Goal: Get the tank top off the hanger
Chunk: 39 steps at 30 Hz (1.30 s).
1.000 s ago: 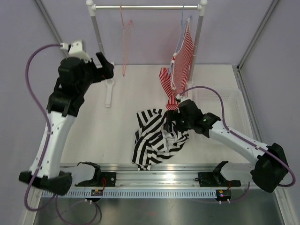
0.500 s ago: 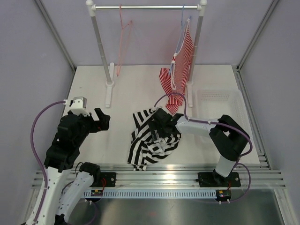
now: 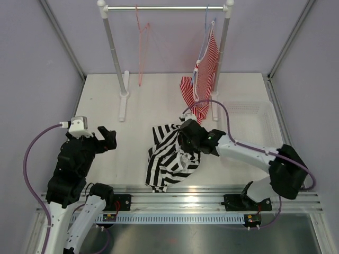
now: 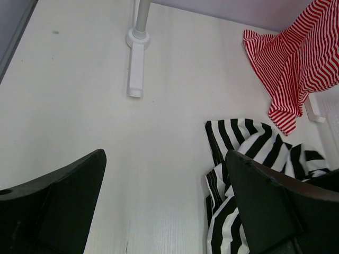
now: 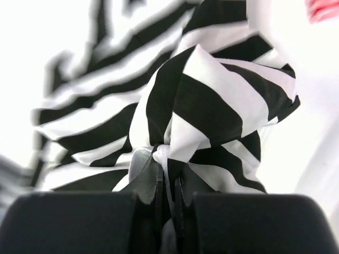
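Note:
My right gripper lifts the tank top by its bunched fold next, then lowers it into the white basket.
The black-and-white striped tank top [image 3: 167, 159] lies crumpled on the table, off the hanger. The pink wire hanger [image 3: 142, 47] hangs bare on the rail at the back. My right gripper [image 3: 186, 142] is down on the top's right side. In the right wrist view it [image 5: 167, 185] is shut on a bunched fold of the tank top [image 5: 212, 100]. My left gripper [image 3: 108, 138] hovers to the left of the cloth, open and holding nothing. In the left wrist view the wide-open left gripper [image 4: 164, 159] looks over bare table, with the tank top [image 4: 249, 148] at its right finger.
A red-and-white striped top [image 3: 204, 69] hangs on a light blue hanger [image 3: 204, 39] at the rail's [image 3: 164, 8] right end, its hem on the table. A white basket [image 3: 249, 119] stands at the right. The stand's left foot [image 3: 123, 106] sits behind the left gripper.
My right gripper has shut on a fold of the tank top. My left arm has dropped from beside the rail to the near left, still open. The pink hanger is still swinging.

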Available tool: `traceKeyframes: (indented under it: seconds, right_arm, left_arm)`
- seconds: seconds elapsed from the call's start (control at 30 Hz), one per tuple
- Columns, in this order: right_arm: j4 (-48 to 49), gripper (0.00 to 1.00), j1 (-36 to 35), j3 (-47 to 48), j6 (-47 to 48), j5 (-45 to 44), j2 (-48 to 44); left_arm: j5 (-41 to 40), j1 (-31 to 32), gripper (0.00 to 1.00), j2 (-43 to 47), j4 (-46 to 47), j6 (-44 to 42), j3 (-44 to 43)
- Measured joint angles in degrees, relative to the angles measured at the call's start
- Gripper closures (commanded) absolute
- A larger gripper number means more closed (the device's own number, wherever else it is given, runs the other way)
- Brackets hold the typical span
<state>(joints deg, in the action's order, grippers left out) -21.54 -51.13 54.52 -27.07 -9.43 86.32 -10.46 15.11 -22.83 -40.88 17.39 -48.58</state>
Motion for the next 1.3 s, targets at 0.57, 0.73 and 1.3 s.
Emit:
traceKeyframes:
  seconds: [0.57,0.73,1.3]
  right_arm:
    - [-35.85,1.00,-0.26,34.29,2.47,-19.28,-28.17]
    - [-43.65,1.00,-0.31,49.20,3.96,-30.40,-26.58]
    - [-41.29,1.00,30.49,29.51,7.15,-33.92,-26.27]
  left_arm:
    - [-3.78,-0.11,0.01,0.66,0.04,0.09,0.00]
    - [-3.80,-0.24,0.01,0.59,0.00,0.11,0.00]
    - [-3.80,-0.50,0.01,0.13,0.02,0.20,0.00]
